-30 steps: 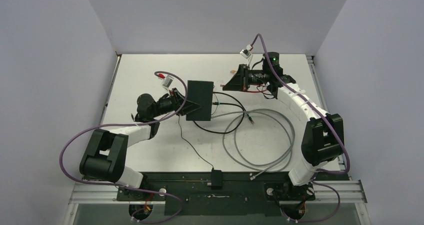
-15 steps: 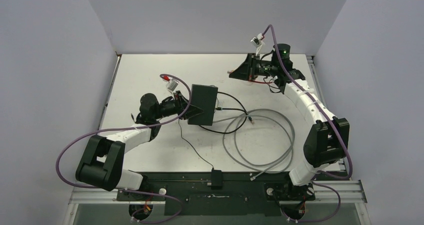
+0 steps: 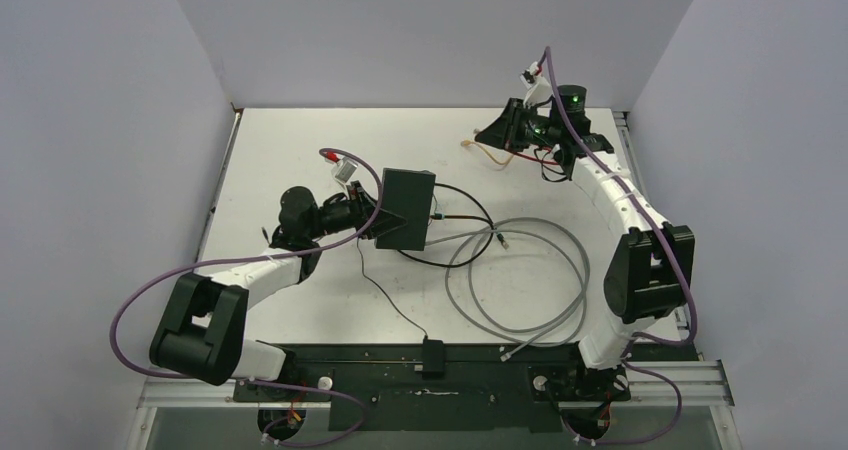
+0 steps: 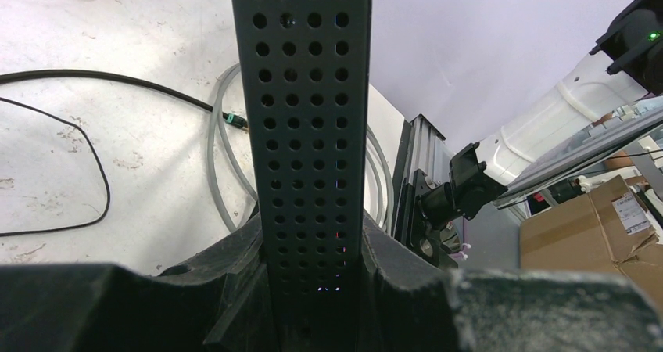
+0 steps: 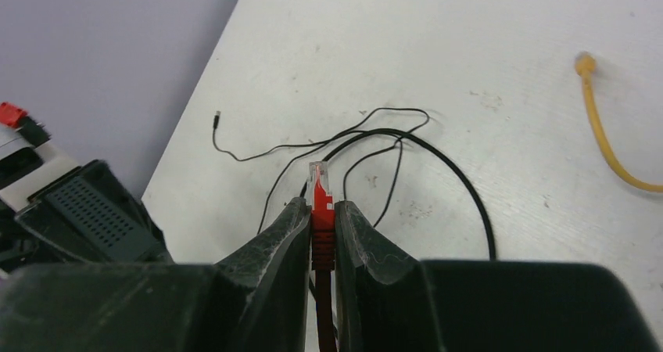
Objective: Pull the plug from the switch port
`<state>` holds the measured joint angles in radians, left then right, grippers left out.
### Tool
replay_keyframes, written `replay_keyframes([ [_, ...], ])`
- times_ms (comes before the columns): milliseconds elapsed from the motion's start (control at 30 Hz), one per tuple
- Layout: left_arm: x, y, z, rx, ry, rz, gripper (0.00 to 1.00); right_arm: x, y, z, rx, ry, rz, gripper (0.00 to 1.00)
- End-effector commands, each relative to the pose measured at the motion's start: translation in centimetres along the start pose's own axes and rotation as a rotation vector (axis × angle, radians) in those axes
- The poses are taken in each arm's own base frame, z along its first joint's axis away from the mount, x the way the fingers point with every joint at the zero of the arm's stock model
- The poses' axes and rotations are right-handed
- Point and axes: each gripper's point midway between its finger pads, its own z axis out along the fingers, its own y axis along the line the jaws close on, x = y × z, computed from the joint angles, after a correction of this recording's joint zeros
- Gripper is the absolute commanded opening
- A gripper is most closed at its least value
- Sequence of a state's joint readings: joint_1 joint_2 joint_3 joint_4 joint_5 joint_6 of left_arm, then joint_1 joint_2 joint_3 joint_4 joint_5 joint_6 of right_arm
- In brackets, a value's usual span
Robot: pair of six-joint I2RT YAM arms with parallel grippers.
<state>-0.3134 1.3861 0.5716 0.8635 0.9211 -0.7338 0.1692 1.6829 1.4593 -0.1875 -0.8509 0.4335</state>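
Observation:
My right gripper should next lower outward and release the red plug (image 5: 320, 199) well apart from the switch, as the bare far tabletop is outward of and below it.
The switch (image 3: 405, 208), a flat matte-black box, is held by its left edge above the table at mid left. My left gripper (image 3: 373, 214) is shut on it; the left wrist view shows its perforated side (image 4: 305, 133) clamped between my left gripper's (image 4: 313, 266) jaws. My right gripper (image 3: 492, 132) is raised at the back right, well apart from the switch. It is shut on a red plug (image 5: 320, 199) with a clear tip, whose red cable runs back between the fingers. The switch also shows at the lower left of the right wrist view (image 5: 86, 211).
Black cables (image 3: 455, 220) and a grey cable reach the switch's right edge. A grey cable coil (image 3: 520, 275) lies right of centre. A loose orange cable (image 3: 490, 157) lies under the right gripper. A small black block (image 3: 433, 355) with a thin wire sits at the near edge.
My right gripper has moved back and to the right, away from the switch, with the red plug in it. The switch has shifted slightly right with the left gripper.

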Motion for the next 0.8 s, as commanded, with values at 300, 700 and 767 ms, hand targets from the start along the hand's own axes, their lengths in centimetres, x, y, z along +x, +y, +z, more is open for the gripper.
replay_keyframes([
  [300, -2.8, -2.8, 0.1, 0.073, -0.062, 0.149, 0.0, -1.1, -7.2, 1.6, 0.235, -0.1, 0.024, 0.05],
  [700, -2.7, -3.3, -0.2, 0.082, -0.07, 0.153, 0.0, -3.1, -12.0, 5.9, 0.291, -0.252, 0.121, 0.05],
  [767, -2.8, -3.5, -0.2, 0.086, -0.072, 0.158, 0.0, -3.1, -12.8, 6.6, 0.307, -0.263, 0.134, 0.05],
])
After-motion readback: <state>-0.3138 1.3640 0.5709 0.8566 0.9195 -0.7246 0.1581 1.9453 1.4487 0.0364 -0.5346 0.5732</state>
